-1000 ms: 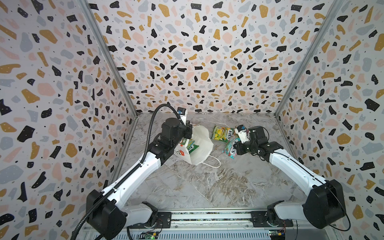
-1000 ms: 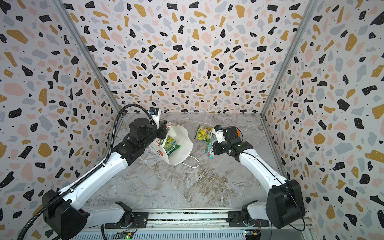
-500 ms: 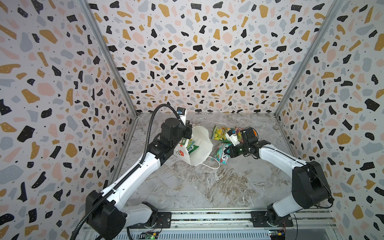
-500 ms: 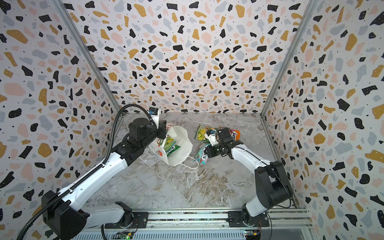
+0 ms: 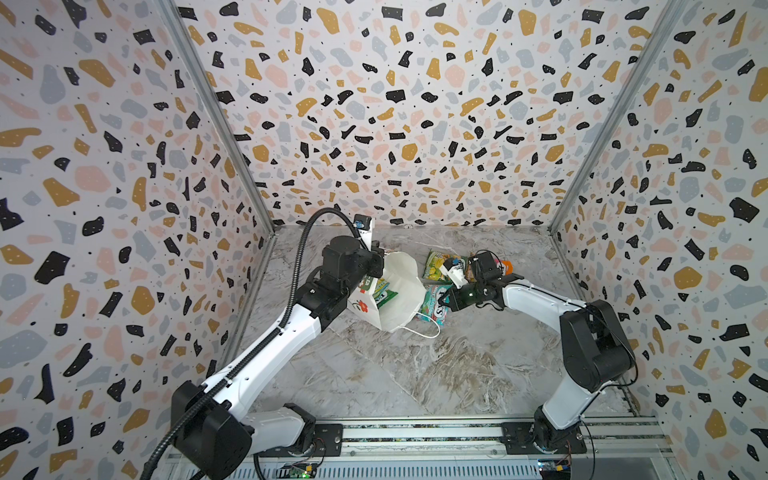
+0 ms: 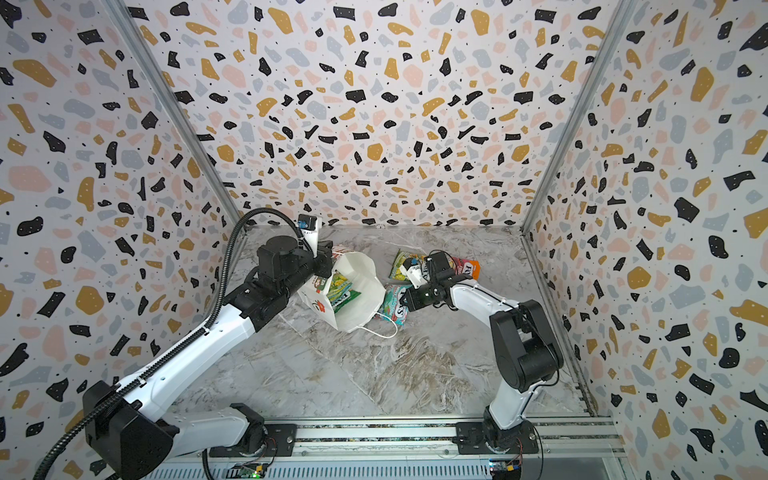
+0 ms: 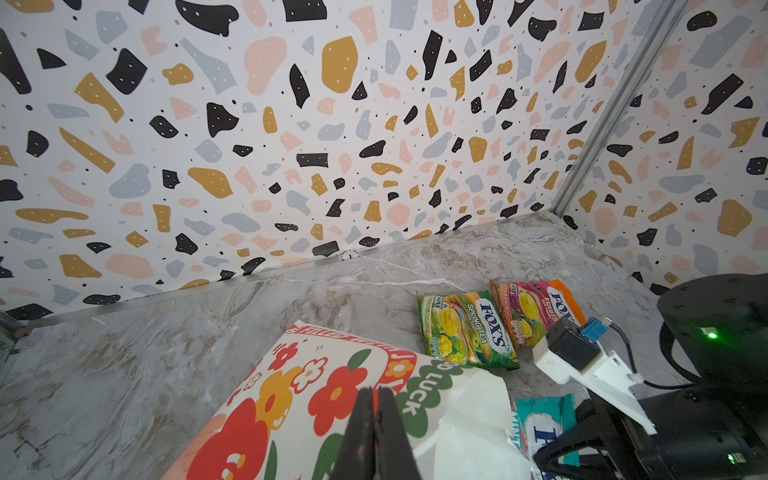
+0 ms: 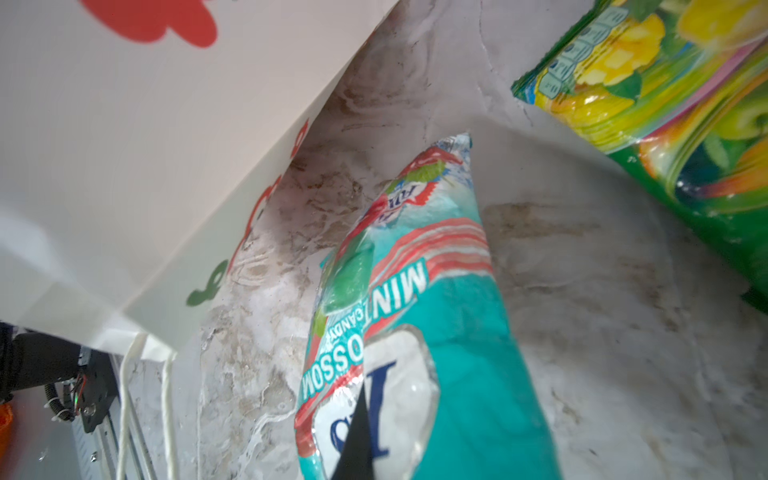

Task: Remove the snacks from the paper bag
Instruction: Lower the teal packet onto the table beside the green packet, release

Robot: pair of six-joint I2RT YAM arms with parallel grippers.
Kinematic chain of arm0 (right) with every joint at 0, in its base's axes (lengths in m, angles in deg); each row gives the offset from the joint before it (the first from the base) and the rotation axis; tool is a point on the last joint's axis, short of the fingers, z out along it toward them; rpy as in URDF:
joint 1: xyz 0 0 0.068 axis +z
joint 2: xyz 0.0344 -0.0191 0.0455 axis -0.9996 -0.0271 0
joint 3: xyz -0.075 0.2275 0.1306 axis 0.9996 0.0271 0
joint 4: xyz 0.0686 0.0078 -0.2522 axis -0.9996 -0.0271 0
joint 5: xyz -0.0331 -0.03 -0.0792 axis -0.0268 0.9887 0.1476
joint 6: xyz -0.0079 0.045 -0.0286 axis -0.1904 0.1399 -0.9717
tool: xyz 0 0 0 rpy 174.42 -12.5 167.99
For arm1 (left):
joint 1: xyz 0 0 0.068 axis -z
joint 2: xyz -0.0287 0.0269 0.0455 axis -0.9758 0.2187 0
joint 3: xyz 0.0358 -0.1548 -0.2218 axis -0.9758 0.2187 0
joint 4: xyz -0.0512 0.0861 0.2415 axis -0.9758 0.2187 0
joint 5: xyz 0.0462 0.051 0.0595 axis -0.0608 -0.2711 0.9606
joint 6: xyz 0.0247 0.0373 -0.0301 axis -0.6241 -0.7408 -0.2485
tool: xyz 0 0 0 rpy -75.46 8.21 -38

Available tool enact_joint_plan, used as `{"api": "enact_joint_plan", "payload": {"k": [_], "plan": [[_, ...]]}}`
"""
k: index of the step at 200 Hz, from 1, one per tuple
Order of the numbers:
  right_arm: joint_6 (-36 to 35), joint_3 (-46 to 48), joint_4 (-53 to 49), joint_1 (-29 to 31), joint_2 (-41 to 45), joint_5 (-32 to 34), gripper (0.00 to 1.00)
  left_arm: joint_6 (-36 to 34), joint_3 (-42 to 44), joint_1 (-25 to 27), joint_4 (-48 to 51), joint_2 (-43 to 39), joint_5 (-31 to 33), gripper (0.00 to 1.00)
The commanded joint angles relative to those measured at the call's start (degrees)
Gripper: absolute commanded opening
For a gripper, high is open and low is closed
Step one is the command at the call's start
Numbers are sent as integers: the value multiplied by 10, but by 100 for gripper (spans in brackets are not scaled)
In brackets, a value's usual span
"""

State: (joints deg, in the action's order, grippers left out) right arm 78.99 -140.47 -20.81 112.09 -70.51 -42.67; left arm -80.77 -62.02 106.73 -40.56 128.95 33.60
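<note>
I will lower my right gripper next and release the teal-red packet flat on the bare marble (image 8: 544, 260) beside the green-yellow packet, because that spot is below the gripper.
The white paper bag (image 5: 401, 299) (image 6: 365, 291) leans tilted with its mouth open. My left gripper (image 7: 376, 399) (image 5: 379, 262) is shut on its rim, above the flower print (image 7: 332, 395). Green-yellow snacks (image 5: 380, 291) (image 6: 341, 291) show inside the bag. Just right of the bag, my right gripper (image 5: 444, 300) (image 8: 355, 449) is shut on a teal-red packet (image 8: 415, 291) (image 5: 432, 306), whose near end is raised off the table. A green-yellow packet (image 7: 465, 328) (image 5: 436, 266) and an orange one (image 7: 536, 309) (image 6: 469, 268) lie flat behind the right wrist.
A white cord handle (image 5: 424, 332) trails from the bag's mouth onto the marble tabletop (image 5: 415, 374). Terrazzo-patterned walls (image 5: 395, 124) close in the back and both sides. The arm bases sit on a rail (image 5: 415, 436) along the front edge.
My right gripper has swung left toward the bag, and the teal-red packet has come with it. That arm's elbow has risen. The left arm and the bag have stayed put.
</note>
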Motion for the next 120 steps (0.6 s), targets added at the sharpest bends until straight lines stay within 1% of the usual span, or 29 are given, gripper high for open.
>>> {"api": "enact_joint_plan", "payload": {"k": [1,29,45,83,88,107,120], "plan": [[-32,-37,-32,2,-21,38,0,-11,5,0,-21,-14,14,0],[-40,-53,-43,0,-40,83,4,-12,5,0,-20,-12,15,0],[-44,-61,-50,0,-47,104,10,-12,5,0,-20,-11,16,0],[-54,-81,-71,0,-66,162,16,-12,5,0,-19,-10,16,0],[-54,-82,-72,0,-67,172,19,-12,5,0,-19,-10,16,0],[-51,-82,-71,0,-65,200,35,-13,5,0,-19,-9,16,0],[-46,-80,-69,0,-58,217,42,-11,4,0,-19,-8,16,0]]}}
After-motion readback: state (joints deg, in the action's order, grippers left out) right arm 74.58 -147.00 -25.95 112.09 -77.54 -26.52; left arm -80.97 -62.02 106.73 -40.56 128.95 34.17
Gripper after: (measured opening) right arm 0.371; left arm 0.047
